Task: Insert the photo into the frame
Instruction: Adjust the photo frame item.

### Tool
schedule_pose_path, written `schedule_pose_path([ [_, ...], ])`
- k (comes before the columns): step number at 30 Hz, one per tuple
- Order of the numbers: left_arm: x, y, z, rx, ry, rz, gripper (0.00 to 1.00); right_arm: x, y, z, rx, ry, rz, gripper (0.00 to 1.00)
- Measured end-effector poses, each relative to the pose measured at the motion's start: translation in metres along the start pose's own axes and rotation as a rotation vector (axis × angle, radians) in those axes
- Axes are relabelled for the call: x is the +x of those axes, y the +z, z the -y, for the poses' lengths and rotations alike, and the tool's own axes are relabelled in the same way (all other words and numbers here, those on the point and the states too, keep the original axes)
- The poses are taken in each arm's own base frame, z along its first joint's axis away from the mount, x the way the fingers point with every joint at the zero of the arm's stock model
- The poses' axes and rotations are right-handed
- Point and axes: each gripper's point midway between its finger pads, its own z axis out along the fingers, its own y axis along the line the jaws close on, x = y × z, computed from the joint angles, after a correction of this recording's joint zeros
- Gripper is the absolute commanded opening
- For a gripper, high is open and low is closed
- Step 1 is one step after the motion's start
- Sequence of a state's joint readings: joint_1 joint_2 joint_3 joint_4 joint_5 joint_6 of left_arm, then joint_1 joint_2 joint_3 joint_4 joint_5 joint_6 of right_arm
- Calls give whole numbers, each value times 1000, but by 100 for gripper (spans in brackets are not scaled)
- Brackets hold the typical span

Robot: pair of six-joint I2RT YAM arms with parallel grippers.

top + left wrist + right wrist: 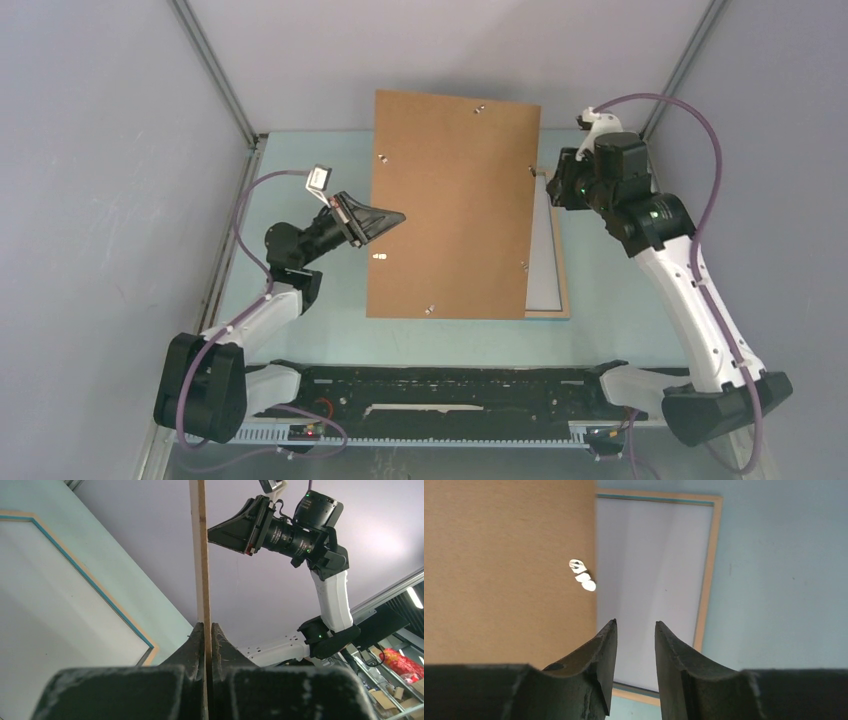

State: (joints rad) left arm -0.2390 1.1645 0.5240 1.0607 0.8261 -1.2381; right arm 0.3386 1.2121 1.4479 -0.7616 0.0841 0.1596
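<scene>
My left gripper lowers toward the right in the top view next and releases the board there, as the frame's opening (543,255) (60,615) lies partly uncovered below the board.
The plain brown backing board (450,200) is lifted and tilted above the table. My left gripper (393,217) is shut on its left edge; in the left wrist view the board's thin edge (200,555) runs up from between the closed jaws of the left gripper (207,630). The frame (562,262) lies flat under the board, its light wood back up, mostly hidden. A plain white sheet (654,565) fills the opening of the frame (707,580). No balloon print shows, so I cannot tell if it is the photo. My right gripper (635,625) is open and empty above the frame's opening, beside the board's right edge (545,180).
Small metal turn clips (581,575) stick out of the board (499,570). The frame's wood rim with a blue inner line shows in the left wrist view (100,582). The right arm (280,530) hovers close beside the board. Grey walls enclose the pale blue table (620,320).
</scene>
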Motion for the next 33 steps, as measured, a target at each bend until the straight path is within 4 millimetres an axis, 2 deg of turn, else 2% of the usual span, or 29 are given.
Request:
schedule_pose_path([
  [4,1,0,-2,-7,-8,-6,0,10,-9,18,22,31,-8,42],
  [7,1,0,-2,-11,-11,-2,0,31,-10,13,-13,25,-47,42],
  [9,0,0,-3,-14,-12,5,0,54,-10,3,-57,9,-94,42],
  [13,-4,1,-4,-20,-15,26,0,112,-16,-18,-152,-31,-219,42],
  [16,-7,2,-3,-16,-23,40,0,132,-18,-24,-180,-40,-265,42],
  [19,-9,3,-4,-9,-38,49,0,142,-21,-25,-185,-39,-277,42],
  [27,-10,4,-4,1,-62,57,0,141,-24,-25,-148,-50,-253,44],
  [30,-10,4,-5,-2,-65,55,0,142,-27,-23,-116,-57,-243,51],
  [31,-10,4,-7,-8,-69,55,0,142,-28,-21,-101,-52,-239,56],
  [32,-10,5,-9,-18,-72,58,0,143,-29,-18,-88,-39,-236,65],
  [33,-10,5,-12,-31,-79,63,0,144,-29,-13,-71,-17,-237,69],
])
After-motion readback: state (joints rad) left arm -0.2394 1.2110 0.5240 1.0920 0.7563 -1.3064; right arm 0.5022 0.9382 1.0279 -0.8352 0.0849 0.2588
